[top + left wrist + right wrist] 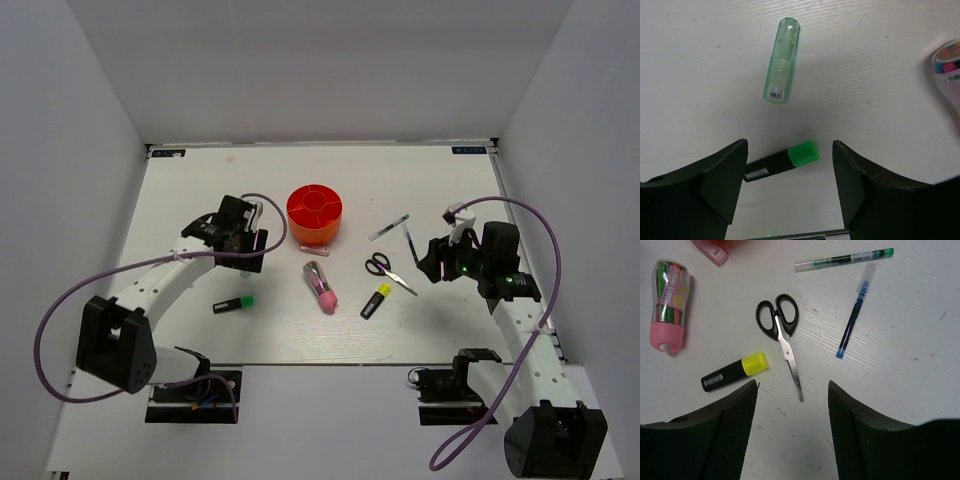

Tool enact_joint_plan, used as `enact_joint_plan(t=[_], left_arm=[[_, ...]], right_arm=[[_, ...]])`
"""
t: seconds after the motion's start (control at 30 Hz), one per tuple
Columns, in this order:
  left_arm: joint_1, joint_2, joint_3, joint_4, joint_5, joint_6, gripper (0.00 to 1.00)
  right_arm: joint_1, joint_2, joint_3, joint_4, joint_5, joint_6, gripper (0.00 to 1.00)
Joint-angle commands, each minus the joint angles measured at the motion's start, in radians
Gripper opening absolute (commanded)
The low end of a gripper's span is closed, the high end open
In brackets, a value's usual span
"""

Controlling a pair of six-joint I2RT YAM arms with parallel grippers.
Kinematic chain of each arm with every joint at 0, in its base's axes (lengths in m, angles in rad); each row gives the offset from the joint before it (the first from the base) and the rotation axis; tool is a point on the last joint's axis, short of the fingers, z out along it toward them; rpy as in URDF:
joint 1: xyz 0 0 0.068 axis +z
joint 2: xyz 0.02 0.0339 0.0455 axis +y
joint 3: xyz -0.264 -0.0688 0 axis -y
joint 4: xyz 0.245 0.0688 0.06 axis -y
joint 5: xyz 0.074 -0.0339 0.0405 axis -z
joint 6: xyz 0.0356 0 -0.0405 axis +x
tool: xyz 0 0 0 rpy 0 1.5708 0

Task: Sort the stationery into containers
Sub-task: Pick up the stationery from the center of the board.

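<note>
My left gripper goes down next until its open fingers straddle the barcoded end, then closes. Bare tabletop shows along both sides of the pale green stick.
The round orange-red organiser stands at table centre. Right of it lie the black-handled scissors, the yellow highlighter, the thin clear pen and a blue pen. The clear pink-lidded tube of coloured pens lies in front of the organiser. The green marker lies at the left. My left gripper is open and empty above the table, beyond the marker. My right gripper is open and empty, right of the scissors.
A pale green translucent stick lies on the table ahead of the left fingers. A small pink item lies by the organiser's front. White walls enclose the table at the back and both sides.
</note>
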Motion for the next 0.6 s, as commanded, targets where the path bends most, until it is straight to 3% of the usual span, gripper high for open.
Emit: enact_joint_plan(t=[0.0, 0.33, 0.57], left_arm=[[-0.001, 0.090, 0.094, -0.046, -0.038, 0.028, 0.78], [0.046, 0.307, 0.185, 0.005, 0.010, 0.108, 0.67], [0.095, 0.423, 0.215, 0.020, 0.068, 0.111, 0.66]], right_arm=[[-0.002, -0.008, 0.029, 0.006, -0.012, -0.004, 0.62], [-0.004, -0.012, 0.032, 0.005, 0.003, -0.001, 0.65], [-0.001, -0.011, 0.032, 0.000, 0.011, 0.001, 0.66]])
